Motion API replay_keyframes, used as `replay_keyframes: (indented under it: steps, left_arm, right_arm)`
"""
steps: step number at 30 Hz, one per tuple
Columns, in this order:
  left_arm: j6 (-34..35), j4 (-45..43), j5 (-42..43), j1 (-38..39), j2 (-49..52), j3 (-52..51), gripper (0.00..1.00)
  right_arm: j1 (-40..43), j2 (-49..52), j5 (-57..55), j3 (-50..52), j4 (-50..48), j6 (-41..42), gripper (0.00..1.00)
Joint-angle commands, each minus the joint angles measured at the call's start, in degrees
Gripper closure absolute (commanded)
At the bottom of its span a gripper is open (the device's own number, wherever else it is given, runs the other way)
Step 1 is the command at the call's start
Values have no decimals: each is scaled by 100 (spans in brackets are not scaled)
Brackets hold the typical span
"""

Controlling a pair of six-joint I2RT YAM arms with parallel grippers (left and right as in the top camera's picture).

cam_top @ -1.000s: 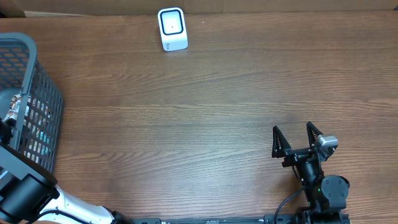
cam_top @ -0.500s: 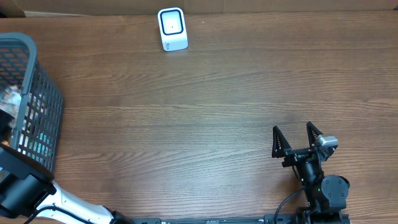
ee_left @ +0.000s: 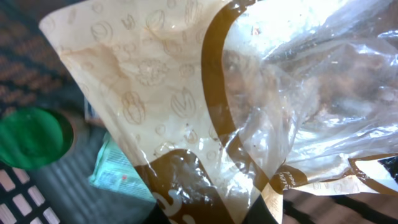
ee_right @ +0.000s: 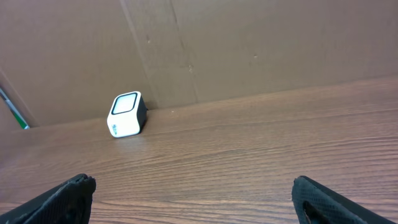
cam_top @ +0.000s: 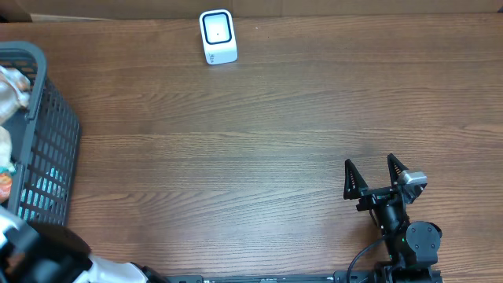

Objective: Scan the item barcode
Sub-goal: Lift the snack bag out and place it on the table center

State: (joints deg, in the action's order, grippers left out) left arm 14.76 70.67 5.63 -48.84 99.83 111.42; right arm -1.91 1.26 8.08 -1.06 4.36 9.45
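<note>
I need to take my left gripper past the basket [cam_top: 49, 141] and down to release the bag on the bare tabletop, as that is to its right in the overhead view.
A cream and brown snack bag [ee_left: 186, 106] with a clear plastic window fills the left wrist view. My left gripper [ee_left: 208, 218] is shut on its lower edge, only the dark fingertips [ee_left: 153, 216] showing. In the overhead view the bag [cam_top: 14, 85] hangs over the grey basket [cam_top: 49, 141] at the far left. The white barcode scanner [cam_top: 218, 36] stands at the table's far edge, also seen in the right wrist view as the scanner [ee_right: 127, 114]. My right gripper [cam_top: 376, 174] rests open near the front right, nothing between its fingers [ee_right: 311, 199].
Below the bag, the basket holds a green round lid [ee_left: 31, 138] and a teal packet [ee_left: 115, 168]. A brown cardboard wall [ee_right: 249, 50] stands behind the scanner. Wood tabletop [cam_top: 259, 157] stretches between basket, scanner and right arm.
The bag has come up out of the basket and moved toward the far side in the overhead view. The left arm has shifted lower in frame. The right arm has not moved.
</note>
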Motion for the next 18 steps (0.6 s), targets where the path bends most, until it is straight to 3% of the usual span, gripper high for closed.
replay_keyframes:
  steps: [1,9,18]
  left_arm:
    - [317,-129,398,11,-874,236,96]
    - [289,-15,1600,407,-1976,234,96]
    - [-507,780,1478,2450,-2044,111,96]
  right_arm:
    - [-4,0,-50,57,-17,61,0]
    - [-4,0,-50,57,-17,61,0]
    - [-4,0,-50,57,-17,61,0]
